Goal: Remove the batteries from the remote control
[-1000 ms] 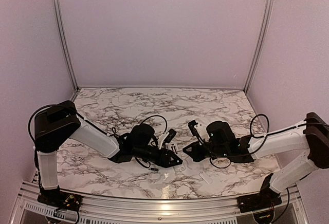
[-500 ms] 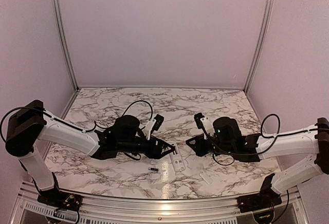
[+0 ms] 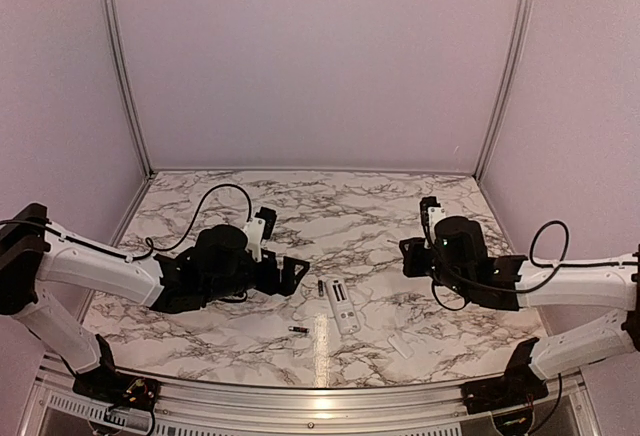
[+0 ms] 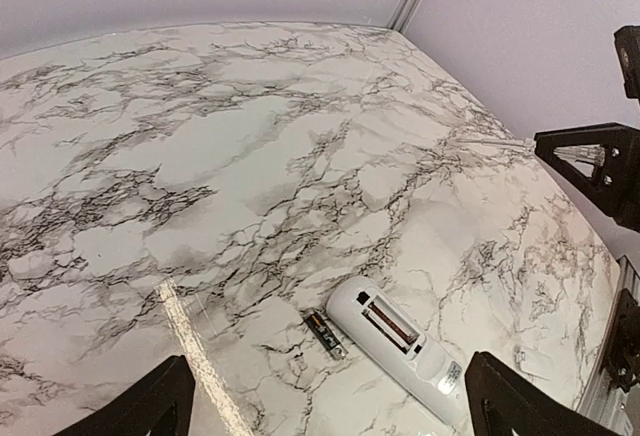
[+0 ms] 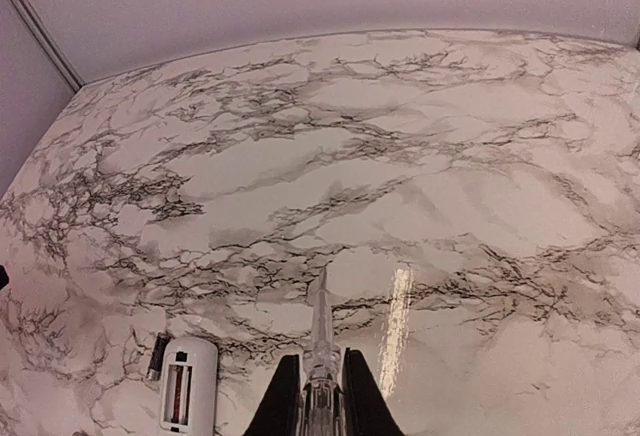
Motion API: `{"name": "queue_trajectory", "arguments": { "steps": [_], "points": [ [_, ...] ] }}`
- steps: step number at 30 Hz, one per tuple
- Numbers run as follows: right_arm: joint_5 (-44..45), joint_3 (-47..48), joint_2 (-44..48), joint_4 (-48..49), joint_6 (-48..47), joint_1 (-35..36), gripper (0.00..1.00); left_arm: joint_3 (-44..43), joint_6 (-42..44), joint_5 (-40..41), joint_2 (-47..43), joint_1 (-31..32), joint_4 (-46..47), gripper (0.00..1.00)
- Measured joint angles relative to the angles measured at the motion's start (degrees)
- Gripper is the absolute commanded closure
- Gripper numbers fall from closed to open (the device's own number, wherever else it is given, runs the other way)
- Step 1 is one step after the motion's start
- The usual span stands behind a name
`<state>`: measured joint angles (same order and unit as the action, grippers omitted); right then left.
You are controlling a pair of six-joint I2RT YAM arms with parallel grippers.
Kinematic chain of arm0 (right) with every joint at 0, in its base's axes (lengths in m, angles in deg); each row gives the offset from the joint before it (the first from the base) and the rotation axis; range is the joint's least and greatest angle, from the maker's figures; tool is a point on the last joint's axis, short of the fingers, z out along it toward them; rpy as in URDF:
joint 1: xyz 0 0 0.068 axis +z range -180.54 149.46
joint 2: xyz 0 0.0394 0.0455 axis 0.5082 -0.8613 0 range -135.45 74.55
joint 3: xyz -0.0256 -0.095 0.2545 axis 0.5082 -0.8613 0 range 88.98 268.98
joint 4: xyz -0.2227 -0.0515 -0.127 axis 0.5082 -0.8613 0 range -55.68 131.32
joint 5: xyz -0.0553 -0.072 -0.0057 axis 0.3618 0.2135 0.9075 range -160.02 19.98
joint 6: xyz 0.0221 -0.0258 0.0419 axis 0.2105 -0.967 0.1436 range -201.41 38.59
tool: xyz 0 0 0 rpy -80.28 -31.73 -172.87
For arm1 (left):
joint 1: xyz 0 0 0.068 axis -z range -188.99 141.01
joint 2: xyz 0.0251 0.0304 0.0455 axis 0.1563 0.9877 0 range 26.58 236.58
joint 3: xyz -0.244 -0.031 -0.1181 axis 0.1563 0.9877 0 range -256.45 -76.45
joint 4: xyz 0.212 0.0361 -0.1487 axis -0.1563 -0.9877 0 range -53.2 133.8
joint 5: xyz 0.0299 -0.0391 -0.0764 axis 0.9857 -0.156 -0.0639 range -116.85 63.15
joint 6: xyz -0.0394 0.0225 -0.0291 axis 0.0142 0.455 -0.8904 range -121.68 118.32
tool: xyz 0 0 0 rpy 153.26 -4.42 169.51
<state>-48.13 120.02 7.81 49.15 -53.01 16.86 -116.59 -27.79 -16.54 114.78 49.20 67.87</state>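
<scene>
The bare marble [image 5: 450,371] beside the remote is below my right gripper, so I will lower it there and release the thin pale stick [image 5: 321,331], both batteries already lying out.
The white remote control [image 3: 341,305] lies flat on the marble table, its dark recess [image 4: 390,322] facing up. One small dark battery [image 3: 319,287] rests beside its rounded end, seen close up in the left wrist view [image 4: 326,333] and in the right wrist view [image 5: 158,356]. A second battery [image 3: 298,329] lies nearer the front edge. My left gripper [image 3: 296,274] is left of the remote, jaws wide open and empty [image 4: 330,406]. My right gripper [image 3: 403,254] is off to the right, shut on a thin pale stick [image 5: 321,331].
A small white flat cover piece [image 3: 402,345] lies on the table front right of the remote. Metal posts and pale walls close in the table's sides and back. The right gripper [image 4: 590,161] shows at the edge of the left wrist view.
My left gripper opened, let go of the remote and drew back left. The right arm pulled away to the right with the stick. A battery now shows beside the remote.
</scene>
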Motion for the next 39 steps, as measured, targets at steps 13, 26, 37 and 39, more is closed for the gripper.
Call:
{"name": "queue_trajectory", "arguments": {
  "steps": [13,26,37,39],
  "points": [
    [2.3,-3.2,-2.8,1.2,0.5,-8.9,1.00,7.4,0.2,11.9,-9.6,-0.9,1.0,0.01],
    [-1.0,-5.2,-11.4,9.8,-0.4,-15.2,1.00,9.0,1.2,14.2,-10.9,-0.9,2.7,0.01],
    [-1.1,-7.3,-16.1,15.1,-0.5,-15.2,1.00,9.3,1.3,14.2,-11.4,-0.9,3.5,0.02],
    [-1.1,-7.4,-16.4,15.8,-0.5,-15.2,1.00,9.3,1.3,14.2,-11.4,-0.9,3.7,0.02]
  ]
}}
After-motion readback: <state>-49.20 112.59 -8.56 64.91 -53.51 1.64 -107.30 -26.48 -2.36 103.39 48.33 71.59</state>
